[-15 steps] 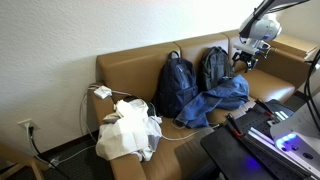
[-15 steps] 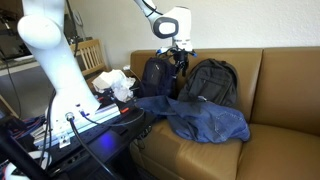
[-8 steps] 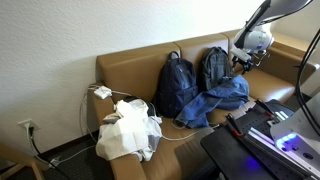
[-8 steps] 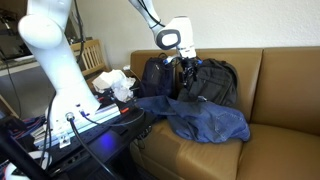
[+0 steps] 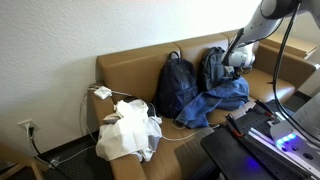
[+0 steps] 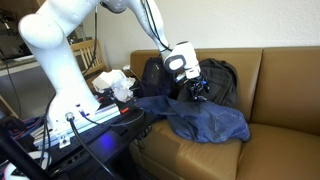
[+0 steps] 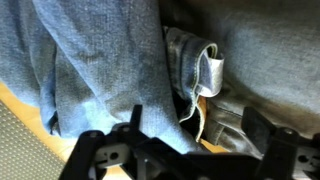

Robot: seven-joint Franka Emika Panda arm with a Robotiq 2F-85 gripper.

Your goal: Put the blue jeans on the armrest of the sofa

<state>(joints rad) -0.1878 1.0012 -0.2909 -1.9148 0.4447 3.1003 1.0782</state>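
The raised denim at the back edge of the jeans is below the open gap between my fingers. I should lower my gripper there and take the fold beside the rolled cuff between my fingers.
The blue jeans (image 5: 217, 100) lie crumpled on the brown sofa seat, in front of two dark backpacks; they also show in an exterior view (image 6: 200, 118). My gripper (image 5: 238, 60) hangs just above the jeans' back edge, in front of the right backpack (image 6: 198, 90). In the wrist view the denim (image 7: 90, 60) covers the left and middle, with a rolled cuff (image 7: 205, 70) in the middle and the grey backpack at the right. The gripper (image 7: 195, 135) is open, its fingers (image 7: 135, 125) set wide apart over the fabric, holding nothing.
Two backpacks (image 5: 175, 85) (image 5: 212, 68) lean on the sofa backrest. A white bundle (image 5: 128, 130) sits at one end of the sofa by the armrest (image 5: 105, 75). A black stand with lit electronics (image 5: 270, 130) is in front.
The gripper has come down from above the backpacks to just over the jeans. The jeans and bags have not moved.
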